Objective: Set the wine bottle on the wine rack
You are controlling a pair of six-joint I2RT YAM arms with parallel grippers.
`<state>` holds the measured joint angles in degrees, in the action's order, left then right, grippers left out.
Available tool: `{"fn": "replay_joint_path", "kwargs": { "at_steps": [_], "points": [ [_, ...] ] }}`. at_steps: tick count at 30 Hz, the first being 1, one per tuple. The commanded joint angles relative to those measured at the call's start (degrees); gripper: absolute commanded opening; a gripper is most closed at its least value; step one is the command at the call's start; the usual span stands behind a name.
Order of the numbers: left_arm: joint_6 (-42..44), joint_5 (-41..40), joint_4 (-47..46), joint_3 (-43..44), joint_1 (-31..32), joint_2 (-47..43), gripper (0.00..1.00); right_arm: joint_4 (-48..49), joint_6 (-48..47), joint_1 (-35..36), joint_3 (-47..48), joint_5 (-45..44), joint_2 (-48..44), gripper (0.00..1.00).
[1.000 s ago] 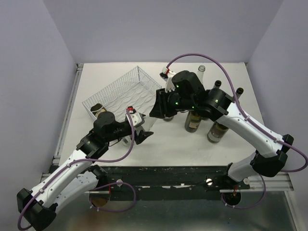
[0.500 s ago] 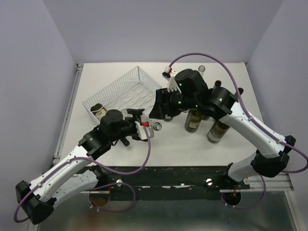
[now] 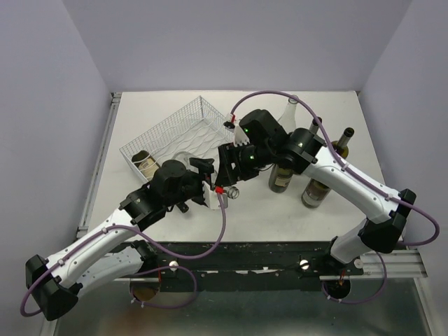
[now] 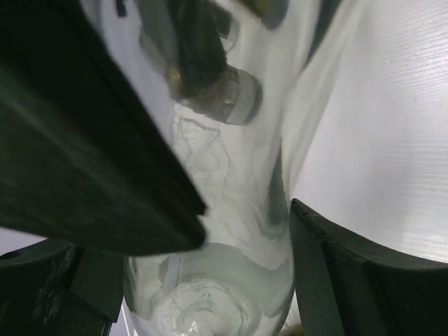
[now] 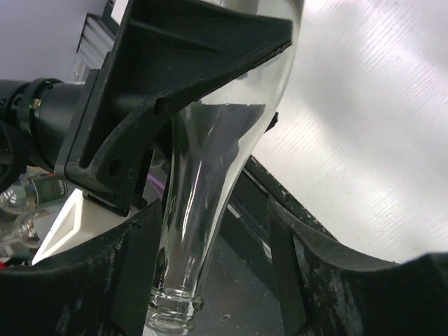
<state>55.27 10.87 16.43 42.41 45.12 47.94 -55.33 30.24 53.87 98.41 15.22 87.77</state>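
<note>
My open right gripper has its fingers on both sides of only the end with the bottle's opening. It needs to move down along the bottle's neck (image 5: pixel 199 189), which reaches beyond it toward the left gripper, and then close.
A clear empty wine bottle (image 3: pixel 229 190) lies tilted in my left gripper (image 3: pixel 207 183), its neck pointing right, just in front of the wine rack. In the left wrist view the fingers press the bottle's body (image 4: pixel 231 210), its base away from the camera. My right gripper (image 3: pixel 229 168) is open, with its fingers on both sides of the bottle's neck (image 5: pixel 199 189); a gap shows beside the neck. The white wire-mesh wine rack (image 3: pixel 168 129) stands at the back left, with one labelled bottle (image 3: pixel 145 162) lying in its near left corner.
Two dark labelled bottles (image 3: pixel 281 175) (image 3: pixel 316 190) stand right of the grippers. Another dark bottle (image 3: pixel 344 140) and a clear one (image 3: pixel 288 112) stand behind them. The table's near edge runs well in front of the left gripper.
My left gripper has swung to the right with the clear bottle. My right gripper has come left and down, so that its fingers now stand round the bottle's neck.
</note>
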Motion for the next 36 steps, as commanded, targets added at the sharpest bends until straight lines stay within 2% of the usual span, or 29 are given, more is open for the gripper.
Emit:
{"fn": "replay_joint_path", "kwargs": {
  "at_steps": [1, 11, 20, 26, 28, 32, 33, 36],
  "points": [
    [6.0, -2.2, -9.5, 3.8, 0.5, -0.9, 0.00, 0.5, -1.5, -0.2, -3.6, 6.4, 1.3, 0.70],
    [7.5, -2.4, -10.0, 4.5, 0.5, -0.7, 0.00, -1.1, -4.6, -0.2, -7.7, 3.6, 3.5, 0.68],
    [7.9, -2.6, -10.0, 4.5, 0.5, -0.7, 0.00, -1.5, -6.3, 0.3, -6.9, 1.0, 6.7, 0.55],
    [7.5, -3.0, -10.8, 4.5, 0.6, -0.6, 0.00, -2.0, -7.5, 1.0, -6.4, -1.3, 8.5, 0.55],
    [7.0, -3.1, -11.1, 4.7, 0.6, -0.5, 0.00, -2.2, -7.6, 1.2, -6.0, -1.8, 9.0, 0.45],
    [3.6, -3.9, -11.0, 5.5, 0.5, 0.0, 0.00, -2.9, -7.1, 1.5, -5.9, -3.6, 9.3, 0.08],
    [2.8, -4.3, -11.2, 5.6, 0.5, -0.1, 0.00, -3.1, -7.0, 1.5, -5.9, -4.2, 9.2, 0.01],
    [1.3, -4.8, -11.9, 5.3, 0.5, -0.5, 0.00, -3.1, -6.8, 1.5, -6.0, -5.6, 8.7, 0.01]
  ]
}}
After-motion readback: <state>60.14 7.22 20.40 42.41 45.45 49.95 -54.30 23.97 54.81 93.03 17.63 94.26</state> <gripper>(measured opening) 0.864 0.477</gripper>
